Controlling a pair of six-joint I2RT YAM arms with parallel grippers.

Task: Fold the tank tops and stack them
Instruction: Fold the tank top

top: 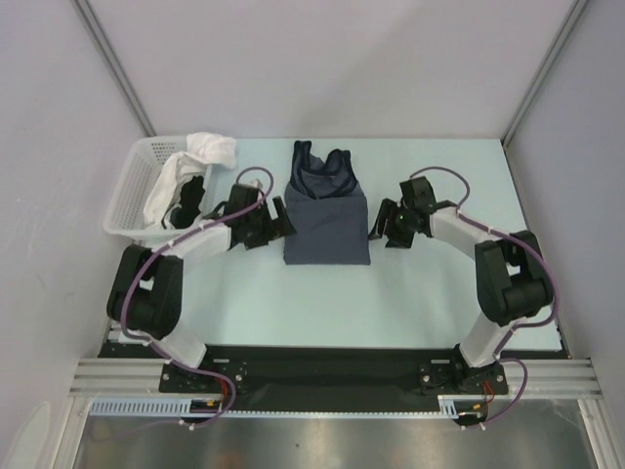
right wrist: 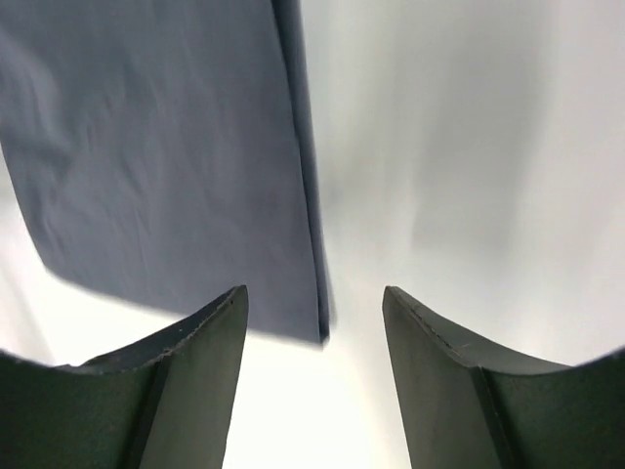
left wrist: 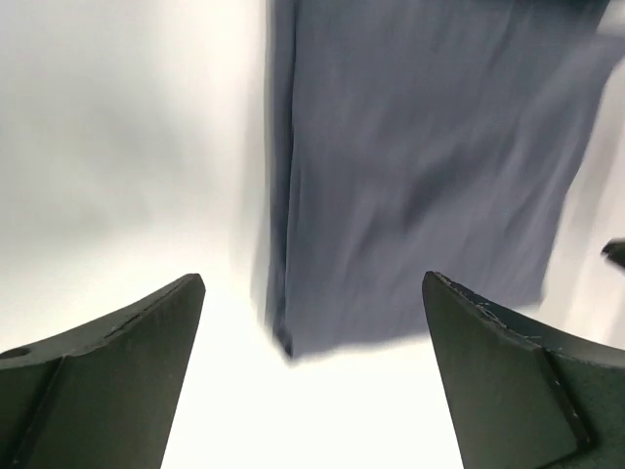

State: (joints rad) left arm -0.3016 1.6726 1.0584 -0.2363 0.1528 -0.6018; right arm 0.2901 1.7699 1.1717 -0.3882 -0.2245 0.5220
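Observation:
The slate-blue tank top's near hem corner is closer to my base than the fingers, so my right gripper needs to move down, back and sideways onto it next.
The slate-blue tank top point(top: 327, 230) lies folded once, hem up, at its full width at the table's middle, straps toward the far side. My left gripper point(top: 282, 218) is open and empty, low beside its left edge; in the left wrist view point(left wrist: 312, 283) the top's near-left corner point(left wrist: 420, 176) lies just ahead of the spread fingers. My right gripper point(top: 375, 233) is open and empty beside its right edge; in the right wrist view point(right wrist: 314, 290) the top's near-right corner point(right wrist: 166, 147) lies just ahead. A dark cloth point(top: 189, 201) in the basket may be the black tank top; I cannot tell.
A white lattice basket point(top: 122, 200) stands at the far left, with white cloth point(top: 210, 147) spilling over its rim. Grey walls close in the back and sides. The pale table point(top: 322, 303) runs bare toward the arm bases.

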